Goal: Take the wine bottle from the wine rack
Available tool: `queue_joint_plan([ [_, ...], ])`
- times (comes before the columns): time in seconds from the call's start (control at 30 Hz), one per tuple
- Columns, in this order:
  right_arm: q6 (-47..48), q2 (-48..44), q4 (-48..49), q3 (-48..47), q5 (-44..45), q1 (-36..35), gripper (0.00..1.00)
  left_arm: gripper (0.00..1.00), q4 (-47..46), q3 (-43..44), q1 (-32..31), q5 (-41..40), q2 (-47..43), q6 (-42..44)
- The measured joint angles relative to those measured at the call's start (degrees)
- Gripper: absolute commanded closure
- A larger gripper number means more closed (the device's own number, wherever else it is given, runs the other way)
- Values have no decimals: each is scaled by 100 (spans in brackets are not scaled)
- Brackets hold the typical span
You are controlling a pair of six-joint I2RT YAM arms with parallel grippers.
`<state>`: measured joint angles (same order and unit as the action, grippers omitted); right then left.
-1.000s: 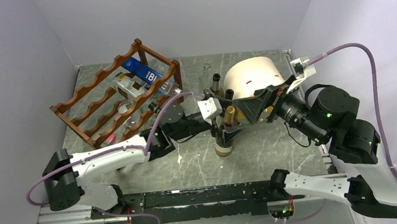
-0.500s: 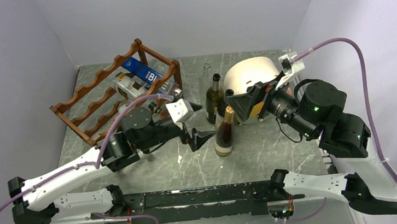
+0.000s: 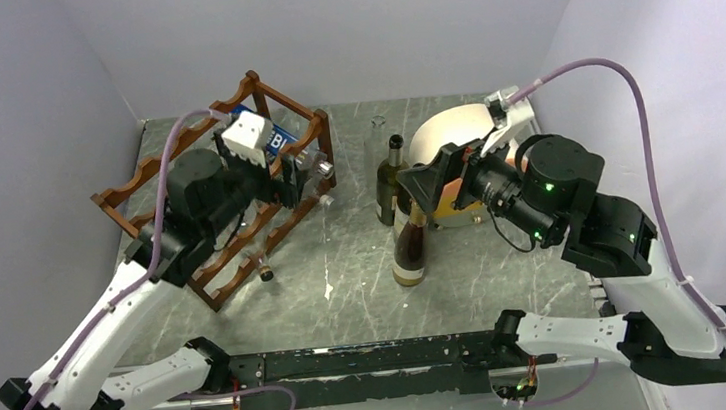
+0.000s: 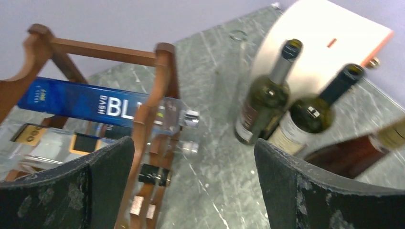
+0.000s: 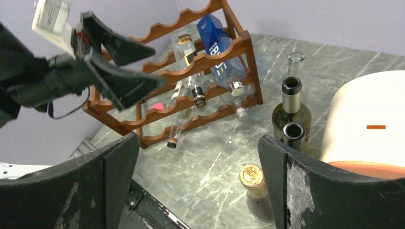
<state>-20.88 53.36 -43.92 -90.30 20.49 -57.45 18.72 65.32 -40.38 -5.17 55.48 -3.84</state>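
Note:
My right gripper lowers across to the clear bottle's black cap [image 5: 198, 97] next. The cap juts out beside the blue-labelled bottle, below and to the gripper's left in the top view.
The reddish-brown wine rack [image 3: 173, 198] stands at the back left, with several bottles lying in it. A blue-labelled bottle [image 4: 90, 101] lies on top, with clear bottles [image 5: 184, 47] beside and below it, and a dark-capped bottle [image 3: 263, 271] pokes out at the bottom. My left gripper [image 3: 304, 175] is open at the rack's right end and holds nothing; in the left wrist view the gripper [image 4: 193, 143] frames the rack's end post and the bottle caps. My right gripper [image 3: 435, 186] is open and empty above the standing bottles, seen in its own wrist view [image 5: 198, 140].
A brown bottle with a gold foil cap [image 3: 409, 246] stands mid-table. Two dark green bottles [image 3: 392, 177] and a clear glass one [image 3: 375, 135] stand behind it. A cream-and-orange drum box [image 3: 452, 131] lies at the back right. Pale grey walls close in the sides.
My left arm drew back from the standing brown bottle and swung left and up to the rack's right end. My right gripper shifted slightly left. The brown bottle stayed upright.

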Motion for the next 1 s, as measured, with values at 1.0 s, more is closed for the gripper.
queue_joint_plan([
  [1.0,911,3740,874,-476,-352,-1091,0,1,-1615,-1023,3418,505,-17,-302],
])
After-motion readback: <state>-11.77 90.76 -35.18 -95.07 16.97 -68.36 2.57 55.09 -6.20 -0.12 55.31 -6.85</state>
